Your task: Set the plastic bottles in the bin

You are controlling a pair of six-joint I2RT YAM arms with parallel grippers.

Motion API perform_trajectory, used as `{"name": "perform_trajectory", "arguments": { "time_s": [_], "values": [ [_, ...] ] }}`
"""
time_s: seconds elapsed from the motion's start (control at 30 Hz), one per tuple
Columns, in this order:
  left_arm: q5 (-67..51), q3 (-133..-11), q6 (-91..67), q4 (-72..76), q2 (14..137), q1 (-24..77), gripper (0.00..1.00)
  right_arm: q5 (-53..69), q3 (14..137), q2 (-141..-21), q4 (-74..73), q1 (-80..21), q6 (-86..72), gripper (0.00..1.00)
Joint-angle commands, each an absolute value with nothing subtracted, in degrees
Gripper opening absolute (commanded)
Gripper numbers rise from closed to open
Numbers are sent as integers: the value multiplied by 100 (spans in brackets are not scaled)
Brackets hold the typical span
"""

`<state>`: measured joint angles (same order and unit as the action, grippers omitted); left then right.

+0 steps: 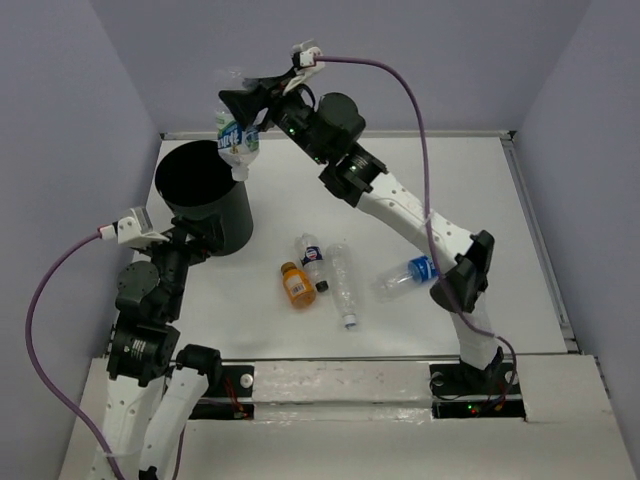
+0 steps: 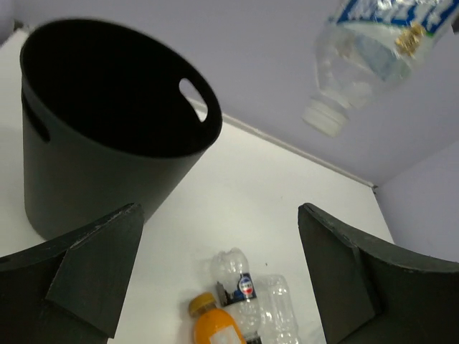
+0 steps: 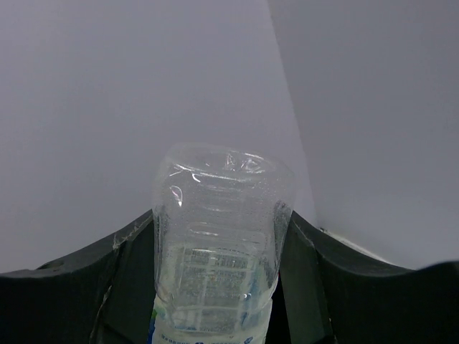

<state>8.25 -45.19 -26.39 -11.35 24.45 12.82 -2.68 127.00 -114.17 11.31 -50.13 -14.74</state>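
Note:
The right gripper brings the bottle's cap past the bin's rim next, descends and releases it, since the bin's opening [image 1: 192,174] lies below, to the left in the top view.
My right gripper [image 1: 243,112] is shut on a clear bottle with a blue-white label [image 1: 236,140], held cap down in the air just right of the black bin's [image 1: 205,195] rim. The same bottle fills the right wrist view [image 3: 219,251] and hangs at the top of the left wrist view [image 2: 373,54]. My left gripper [image 1: 200,240] is open and empty beside the bin's near wall [image 2: 86,179]. On the table lie an orange bottle [image 1: 296,285], a small clear bottle with a blue label [image 1: 312,255], a long clear bottle [image 1: 343,283] and another blue-labelled bottle [image 1: 405,273].
The white table ends at a raised rail on the right [image 1: 540,240] and a grey back wall [image 1: 400,60]. The right arm's forearm [image 1: 420,220] stretches diagonally above the table, over the rightmost bottle.

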Motion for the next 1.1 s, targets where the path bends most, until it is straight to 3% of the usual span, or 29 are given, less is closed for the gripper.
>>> {"name": "perform_trajectory", "arguments": {
  "time_s": [0.0, 0.17, 0.33, 0.4, 0.43, 0.47, 0.57, 0.67, 0.9, 1.07],
  "values": [
    [1098, -4202, -3541, -2030, 2128, 1415, 99, 176, 14306, -12862, 1906, -5106, -1670, 45],
    [1213, -4192, -4034, -2459, 1873, 1634, 99, -219, 14783, -13736, 2942, -5309, -1425, 45],
    [915, -4149, -4184, -2689, 1539, 1731, 99, -325, 15144, -14378, 3068, -5309, -1406, 47],
    [661, -4043, -4210, -2707, 1503, 1731, 99, -238, 15091, -14475, 3006, -5309, -1424, 56],
    [563, -3999, -4210, -2681, 1520, 1731, 99, -194, 15013, -14458, 2997, -5361, -1398, 65],
    [458, -3886, -4210, -2594, 1555, 1731, 99, -124, 14838, -14371, 2954, -5361, -1276, 81],
    [-286, -3631, -4227, -2199, 1643, 1731, 99, 139, 14705, -14064, 2638, -5414, -1117, 98],
    [-632, -3289, -4324, -1742, 1941, 1731, 99, 124, 14511, -13686, 2401, -5414, -1011, 100],
    [-1195, -2760, -4517, -968, 2908, 1880, 99, -254, 11896, -11271, 1969, -5353, -589, 99],
    [-485, -2540, -4781, -511, 3750, 2810, 99, -624, 8697, -9111, 1417, -4880, -799, 95]
  ]
}}
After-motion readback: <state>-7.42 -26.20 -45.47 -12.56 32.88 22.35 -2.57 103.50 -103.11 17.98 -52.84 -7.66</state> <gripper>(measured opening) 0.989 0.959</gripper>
